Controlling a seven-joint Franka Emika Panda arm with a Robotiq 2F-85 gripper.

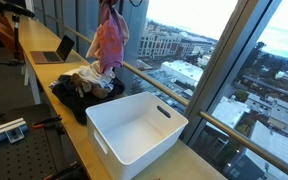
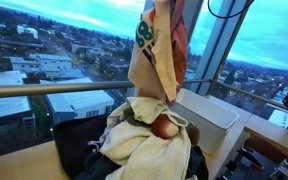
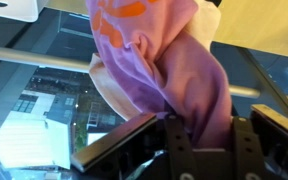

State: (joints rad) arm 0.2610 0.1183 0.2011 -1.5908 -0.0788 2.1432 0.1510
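Observation:
My gripper will next lower the garment (image 1: pixel 109 40) and shift toward the laptop until the cloth folds onto the clothes (image 1: pixel 89 85) pile. Then my gripper will open.
A pink and purple garment (image 1: pixel 109 40) hangs in the air above the clothes pile. My gripper (image 3: pixel 197 135) is shut on the garment (image 3: pixel 174 70), whose purple cloth is pinched between the two black fingers (image 3: pixel 134 140) in the wrist view. In an exterior view the garment (image 2: pixel 159 50) shows cream cloth with a green print and a pink side. Below it lies a pile of clothes (image 1: pixel 89 85) with cream and dark pieces (image 2: pixel 144 140). The gripper itself is hidden above the frame in both exterior views.
A white plastic bin (image 1: pixel 134 125) stands on the wooden counter (image 1: pixel 44 70) beside the pile. A laptop (image 1: pixel 56 50) sits further along the counter. Large windows and a metal railing (image 2: pixel 44 88) run right behind the counter.

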